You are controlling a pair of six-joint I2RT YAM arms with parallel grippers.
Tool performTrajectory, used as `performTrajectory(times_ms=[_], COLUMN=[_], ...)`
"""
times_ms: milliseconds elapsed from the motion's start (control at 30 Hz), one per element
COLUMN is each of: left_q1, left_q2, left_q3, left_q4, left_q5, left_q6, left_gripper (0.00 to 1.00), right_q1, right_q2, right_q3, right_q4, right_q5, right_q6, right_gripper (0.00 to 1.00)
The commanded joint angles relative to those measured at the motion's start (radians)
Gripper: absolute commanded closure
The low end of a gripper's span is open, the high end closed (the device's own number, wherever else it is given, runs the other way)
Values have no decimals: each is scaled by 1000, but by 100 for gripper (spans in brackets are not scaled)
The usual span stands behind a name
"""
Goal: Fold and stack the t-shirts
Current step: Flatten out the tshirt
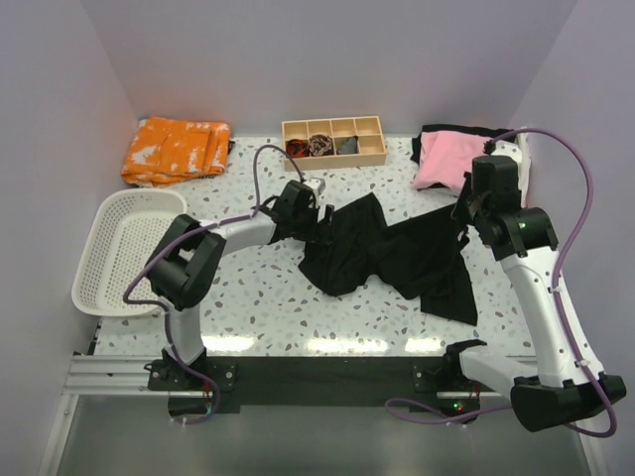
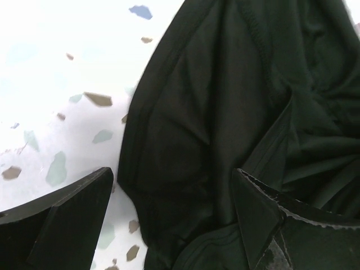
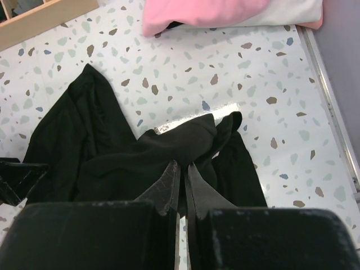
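Observation:
Next, my left gripper will move outward, to its right in the top view, and lower onto the shirt's far corner [image 1: 370, 201].
A large black t-shirt [image 1: 392, 256] lies crumpled in the middle of the speckled table. My left gripper [image 2: 174, 188] stands open over its left edge, with one finger [image 2: 67, 216] above bare table and the other [image 2: 275, 222] above the cloth. From above, that left gripper [image 1: 324, 222] sits at the shirt's upper left corner. My right gripper [image 3: 183, 166] is shut on a fold of the black t-shirt [image 3: 112, 152] and holds that fold raised at the shirt's right side [image 1: 464, 220]. A pink t-shirt [image 1: 446, 159] lies folded at the back right on black and white ones.
An orange patterned cloth [image 1: 177, 149] lies at the back left. A white plastic basket [image 1: 107, 260] stands at the left edge. A wooden compartment tray [image 1: 333, 155] with small rolled fabrics sits at the back centre. The table's metal rim [image 3: 329, 95] runs close on the right.

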Motion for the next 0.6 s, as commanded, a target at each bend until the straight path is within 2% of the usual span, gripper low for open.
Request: performTrajectory(times_ms=[0, 233, 367, 567], left_q1=[-16, -65, -106, -139], left_q2=[16, 125, 263, 364], left_q3=[56, 232, 437, 530], left_q4=[167, 185, 60, -39], left_q5=[29, 12, 8, -112], left_q6=[-22, 35, 109, 123], left_gripper=[8, 6, 6, 6], right_q1=[-5, -5, -5, -5], right_q2=[1, 11, 8, 2], right_q3=[11, -9, -6, 2], right_q4=[21, 25, 19, 10], right_q5=[8, 5, 14, 31], right_q6=[-12, -9, -4, -5], right_gripper=[100, 100, 99, 99])
